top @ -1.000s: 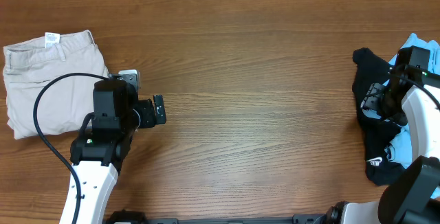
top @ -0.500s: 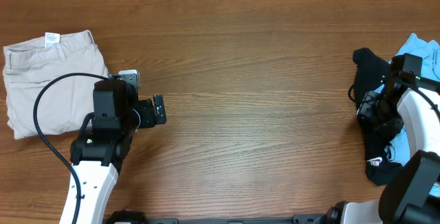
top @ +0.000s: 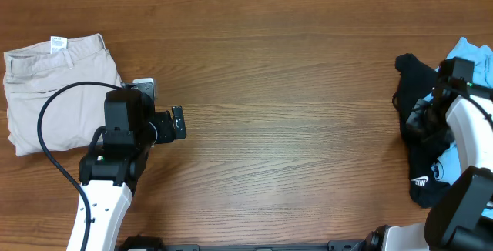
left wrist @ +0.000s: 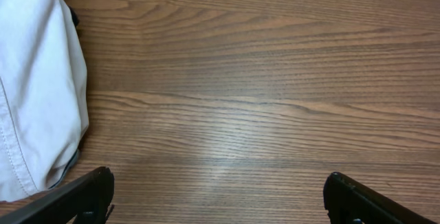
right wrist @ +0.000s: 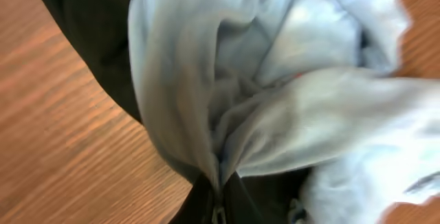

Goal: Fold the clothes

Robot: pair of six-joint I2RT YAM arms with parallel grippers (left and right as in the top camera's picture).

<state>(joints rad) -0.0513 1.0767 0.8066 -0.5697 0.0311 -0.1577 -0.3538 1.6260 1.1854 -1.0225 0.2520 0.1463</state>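
Note:
The two garments are crumpled together, so the robot's right hand will lift the pale blue fold above the pile next, then tilt outward to let it go.
Folded beige trousers [top: 58, 89] lie at the table's left end and show as pale cloth [left wrist: 34, 80] in the left wrist view. My left gripper [top: 179, 122] [left wrist: 218, 196] hovers just right of them, open, with only bare wood between its fingers. At the right edge a crumpled black garment [top: 420, 158] [right wrist: 89, 31] lies beside a light blue garment [top: 470, 51]. My right gripper [top: 420, 120] [right wrist: 220, 186] sits over this pile, shut on a fold of pale blue cloth [right wrist: 275, 80] that bunches up from the jaws.
The wooden table [top: 293, 89] stretches between the two arms. A black cable [top: 50, 128] loops over the trousers from the left arm. The clothes pile lies close to the table's right edge.
My right gripper has closed, pinching the pale blue cloth, and shifted slightly over the pile. The left arm and the trousers have not moved.

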